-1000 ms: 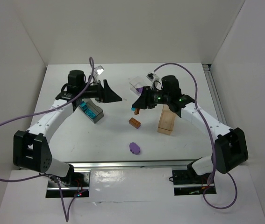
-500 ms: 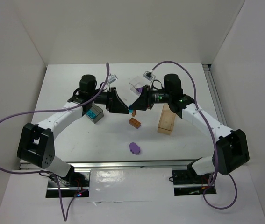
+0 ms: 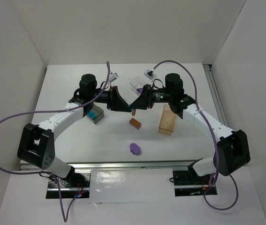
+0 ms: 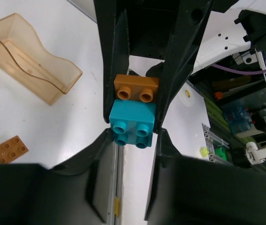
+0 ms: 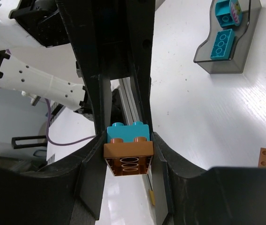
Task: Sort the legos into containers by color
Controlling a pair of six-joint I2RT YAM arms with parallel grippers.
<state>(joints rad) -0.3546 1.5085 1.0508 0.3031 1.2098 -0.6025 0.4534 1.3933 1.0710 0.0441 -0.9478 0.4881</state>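
My left gripper swings to the left in the top view next, tilts down and releases the teal lego inside the smoky grey container, since it holds teal.
A teal lego is stacked on an orange-brown lego, held in the air between my two grippers above the table's middle. My right gripper is shut on the orange-brown one. My left gripper faces it, both fingers pressed against the teal lego's sides. In the top view the grippers meet tip to tip, left gripper and right gripper. An orange-brown brick and a purple oval piece lie on the table. The smoky grey container holds two teal bricks.
The clear container, with something purple inside, stands at the back behind the grippers. The tan container stands right of the orange-brown brick, below the right arm. White walls enclose the table on three sides.
My left arm swung right from over the grey container to meet the right gripper. Its jaws narrowed onto the teal lego. The right gripper shifted slightly and kept its grip.
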